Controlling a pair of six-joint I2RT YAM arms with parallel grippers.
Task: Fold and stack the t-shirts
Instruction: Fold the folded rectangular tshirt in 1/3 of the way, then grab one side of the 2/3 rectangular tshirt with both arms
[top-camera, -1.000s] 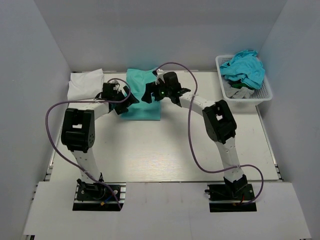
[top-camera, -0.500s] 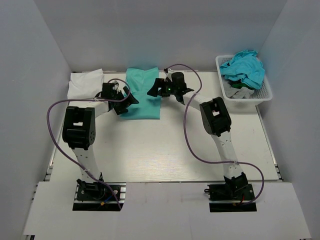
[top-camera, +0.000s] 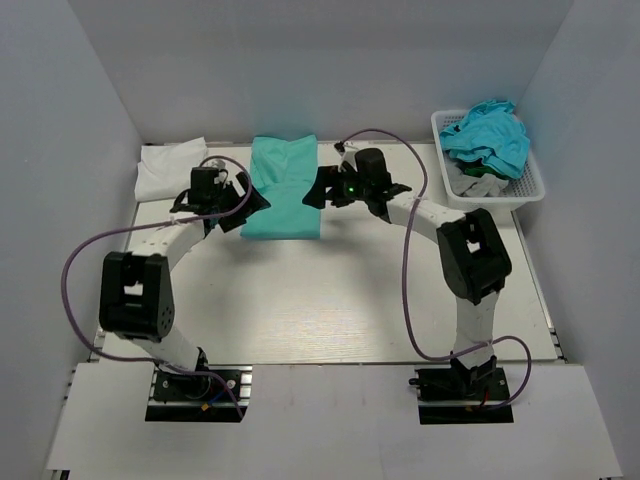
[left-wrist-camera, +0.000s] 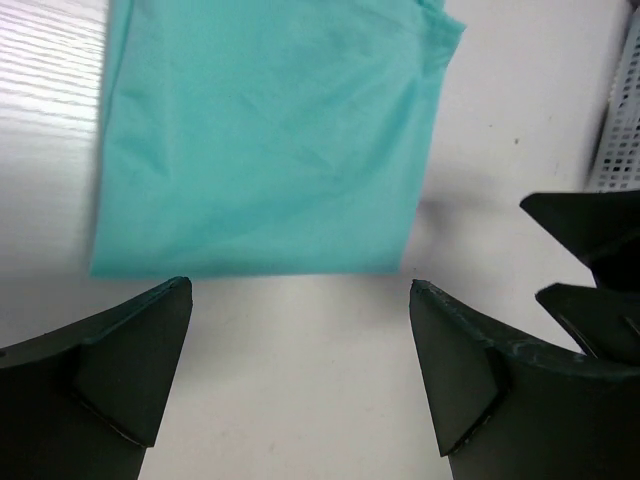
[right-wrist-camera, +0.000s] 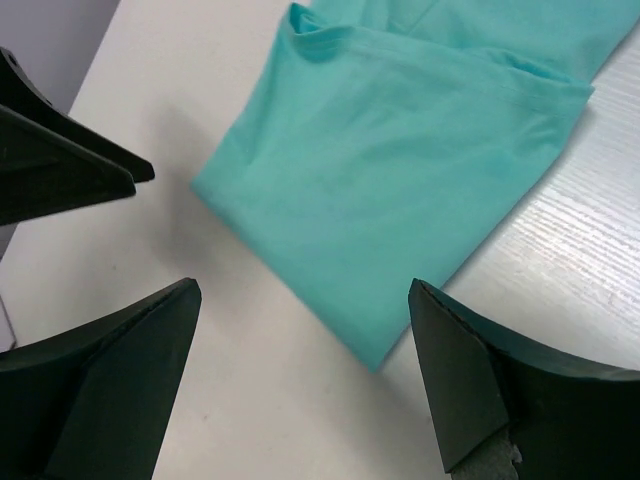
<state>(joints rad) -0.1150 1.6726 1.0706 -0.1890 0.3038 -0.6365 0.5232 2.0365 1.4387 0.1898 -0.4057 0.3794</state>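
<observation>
The green shirt's near corner is still outside my left gripper's open fingers, so I should next move that gripper down and to the left in the wrist view onto the green shirt's near corner (top-camera: 245, 235) (left-wrist-camera: 100, 267).
A mint sea-green t-shirt (top-camera: 283, 187) lies folded flat at the back middle of the table; it also shows in the left wrist view (left-wrist-camera: 265, 140) and the right wrist view (right-wrist-camera: 395, 170). A white t-shirt (top-camera: 168, 168) lies folded at the back left. Turquoise-blue t-shirts (top-camera: 487, 134) are heaped in the basket. My left gripper (top-camera: 246, 197) is open and empty just left of the green shirt (left-wrist-camera: 300, 290). My right gripper (top-camera: 318, 190) is open and empty just right of it (right-wrist-camera: 305, 295). Neither touches the cloth.
A white lattice basket (top-camera: 530, 185) stands at the back right, with grey cloth under the turquoise heap. White walls close in the table on the left, back and right. Purple cables loop from both arms over the table.
Both grippers have drawn back off the green shirt, the left one leftward and the right one rightward. The shirt now lies flat and uncovered.
</observation>
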